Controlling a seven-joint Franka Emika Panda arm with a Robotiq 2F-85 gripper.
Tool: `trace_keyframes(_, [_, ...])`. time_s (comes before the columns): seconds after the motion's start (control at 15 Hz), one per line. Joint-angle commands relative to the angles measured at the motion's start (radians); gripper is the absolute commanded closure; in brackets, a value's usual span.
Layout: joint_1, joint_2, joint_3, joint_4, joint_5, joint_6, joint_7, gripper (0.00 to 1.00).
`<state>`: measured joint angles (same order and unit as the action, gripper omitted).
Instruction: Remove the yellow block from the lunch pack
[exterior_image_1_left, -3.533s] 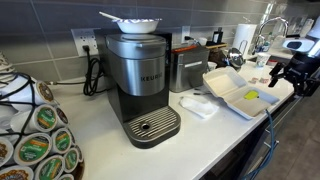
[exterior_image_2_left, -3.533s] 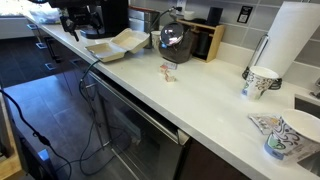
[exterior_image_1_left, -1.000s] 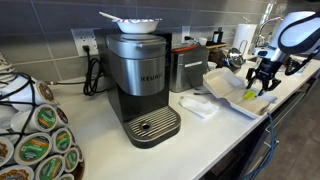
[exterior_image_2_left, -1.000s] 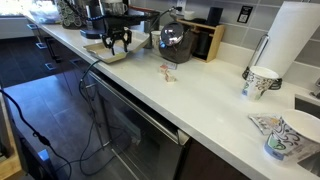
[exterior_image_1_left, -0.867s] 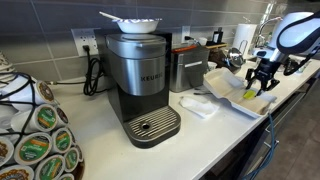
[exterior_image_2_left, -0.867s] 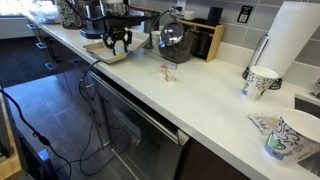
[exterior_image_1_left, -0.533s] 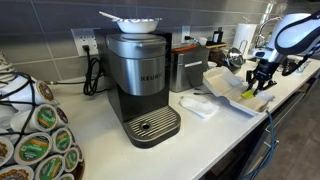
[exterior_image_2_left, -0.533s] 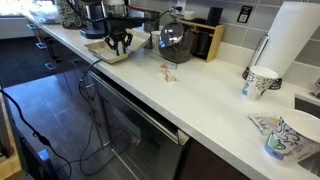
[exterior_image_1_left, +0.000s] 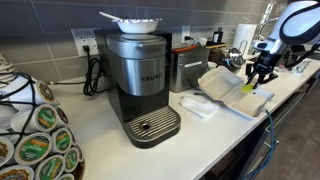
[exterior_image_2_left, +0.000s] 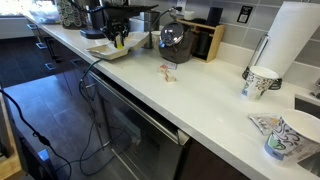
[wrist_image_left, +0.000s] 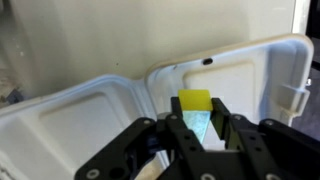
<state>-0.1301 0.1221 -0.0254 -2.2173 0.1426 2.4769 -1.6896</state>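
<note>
The bare counter lies beside the lunch pack, toward the paper cups. My gripper should next lift from the lunch pack toward the paper cups, then lower to release on the counter.
The lunch pack (exterior_image_1_left: 222, 90) is a white foam clamshell lying open on the counter, also seen far off in an exterior view (exterior_image_2_left: 103, 50). In the wrist view both halves (wrist_image_left: 80, 115) spread out below me. The yellow block (wrist_image_left: 195, 100) sits pinched between my two black fingers, its top edge sticking out past the tips. My gripper (wrist_image_left: 198, 116) is shut on it, just above the right half of the box. In both exterior views the gripper (exterior_image_1_left: 256, 80) (exterior_image_2_left: 118, 40) hangs over the box, with a speck of yellow (exterior_image_1_left: 251, 88) at its tips.
A grey Keurig coffee machine (exterior_image_1_left: 142, 80) stands beside the box, with a crumpled white napkin (exterior_image_1_left: 198, 105) between them. A basket of coffee pods (exterior_image_1_left: 35, 135) sits nearer the camera. Paper cups (exterior_image_2_left: 262, 82) and a paper towel roll (exterior_image_2_left: 290, 40) stand further along the counter (exterior_image_2_left: 200, 95).
The jaws have closed on the yellow block. The gripper has then risen slightly above the box, and the box has shifted a little.
</note>
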Motion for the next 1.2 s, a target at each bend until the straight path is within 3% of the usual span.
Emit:
trace_keyframes(0.0, [0.01, -0.159, -0.014, -0.087, -0.024, -0.031, 0.048, 0.91])
trace_keyframes(0.27, [-0.032, -0.237, -0.106, -0.124, -0.004, -0.054, 0.138, 0.91])
trace_keyframes(0.6, [-0.061, -0.211, -0.251, -0.121, 0.28, -0.042, 0.013, 0.91])
trace_keyframes(0.67, [-0.056, -0.217, -0.229, -0.113, 0.175, -0.046, 0.062, 0.66])
trace_keyframes(0.8, [-0.067, -0.212, -0.253, -0.114, 0.236, -0.046, 0.031, 0.66])
trace_keyframes(0.87, [-0.059, -0.208, -0.241, -0.12, 0.23, -0.038, 0.05, 0.91])
trace_keyframes(0.93, [-0.06, -0.155, -0.249, -0.081, 0.288, -0.029, 0.061, 0.91])
trace_keyframes(1.13, [-0.087, 0.005, -0.258, 0.044, 0.302, -0.045, 0.172, 0.91])
